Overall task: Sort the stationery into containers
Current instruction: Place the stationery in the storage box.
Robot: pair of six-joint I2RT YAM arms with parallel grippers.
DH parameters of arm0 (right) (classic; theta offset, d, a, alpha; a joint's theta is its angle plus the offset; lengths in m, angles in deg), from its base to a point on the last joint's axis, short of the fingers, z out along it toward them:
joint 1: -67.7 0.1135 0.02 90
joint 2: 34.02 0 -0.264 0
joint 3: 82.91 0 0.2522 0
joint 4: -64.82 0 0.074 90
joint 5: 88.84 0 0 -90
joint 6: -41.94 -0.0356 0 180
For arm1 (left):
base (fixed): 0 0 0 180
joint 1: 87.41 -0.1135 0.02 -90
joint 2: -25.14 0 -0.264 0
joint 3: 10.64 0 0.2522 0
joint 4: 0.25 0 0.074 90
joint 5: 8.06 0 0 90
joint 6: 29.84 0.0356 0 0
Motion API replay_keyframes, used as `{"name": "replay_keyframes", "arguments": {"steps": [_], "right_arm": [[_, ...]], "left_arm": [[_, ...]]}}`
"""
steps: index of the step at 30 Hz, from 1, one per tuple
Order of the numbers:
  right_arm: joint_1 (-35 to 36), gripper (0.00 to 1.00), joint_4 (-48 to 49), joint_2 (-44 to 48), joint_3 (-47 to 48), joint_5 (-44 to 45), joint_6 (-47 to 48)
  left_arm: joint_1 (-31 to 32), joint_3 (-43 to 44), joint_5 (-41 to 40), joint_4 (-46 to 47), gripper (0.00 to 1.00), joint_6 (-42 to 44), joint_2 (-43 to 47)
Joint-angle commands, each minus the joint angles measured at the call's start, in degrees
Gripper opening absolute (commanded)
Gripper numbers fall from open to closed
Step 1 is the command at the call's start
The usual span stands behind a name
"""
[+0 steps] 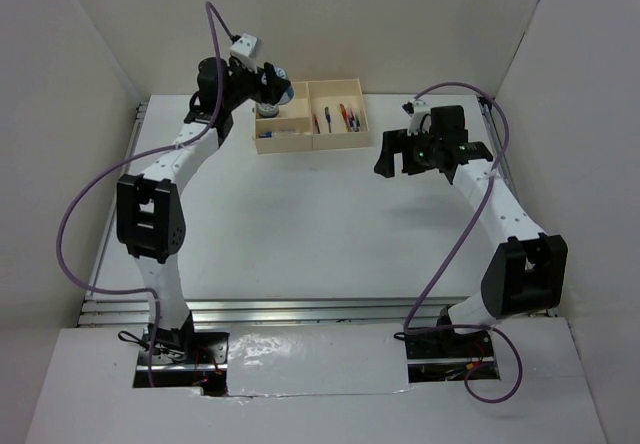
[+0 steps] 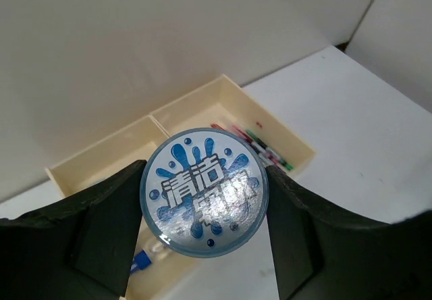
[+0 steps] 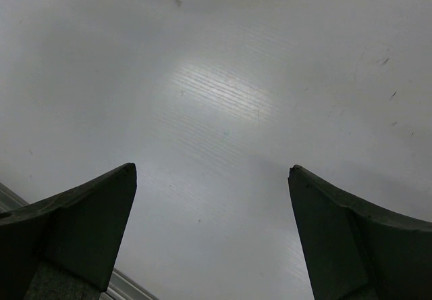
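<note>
My left gripper lowers the cylinder down into the free spot (image 1: 298,107) beside the box's divider next to release it, because a similar one already stands in that section.
My left gripper (image 1: 280,92) is shut on a round blue-and-white cylinder (image 2: 204,192) and holds it above the left part of the cream-yellow box (image 1: 335,82). In the left wrist view the cylinder's printed face fills the gap between the fingers (image 2: 111,212), with the box (image 2: 196,99) below. Several red and blue pens (image 1: 348,116) lie in the box's right section, also seen in the left wrist view (image 2: 262,148). A clear tube with a blue end (image 2: 142,263) lies in the near left section (image 1: 266,135). My right gripper (image 1: 400,159) is open and empty over bare table, right of the box (image 3: 212,178).
White walls (image 1: 400,14) enclose the table on the back and both sides, close behind the box. A metal rail (image 1: 300,309) runs along the near edge. A purple cable (image 1: 85,194) loops off the left arm.
</note>
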Motion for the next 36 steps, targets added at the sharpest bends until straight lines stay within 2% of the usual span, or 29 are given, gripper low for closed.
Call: {"name": "replay_keyframes", "arguments": {"steps": [1,11,17,19,25,28,31,36], "right_arm": [[0.49,0.99,1.90,2.33,-0.33,-0.75,-0.73],[0.05,0.99,0.93,2.33,-0.25,-1.71,-2.66],[0.22,0.99,-0.03,3.91,-0.24,-2.42,-3.54],[0.14,0.99,-0.21,4.35,-0.42,-2.60,-3.37],[-0.56,0.99,-0.48,4.53,-0.59,-3.21,-3.37],[-0.83,0.99,-0.48,4.35,-0.68,-3.74,-3.54],[-1.09,0.99,-0.83,4.27,-0.68,-4.18,-3.46],[-1.71,0.99,-1.27,4.70,-0.59,-4.71,-3.46]], "left_arm": [[-0.46,6.53,-1.86,9.66,0.00,-1.47,-7.71],[-0.19,21.23,-5.99,20.12,0.00,1.52,-24.95],[0.42,35.18,-8.98,18.12,0.00,3.19,-35.58],[0.77,37.13,-9.59,17.50,0.00,3.89,-38.13],[1.83,36.71,-11.00,17.49,0.00,5.13,-40.34],[1.83,35.92,-11.27,17.32,0.03,5.30,-40.70],[2.01,34.95,-12.49,17.23,0.13,5.21,-40.61],[1.92,34.95,-14.34,16.18,0.19,5.30,-41.05]]}}
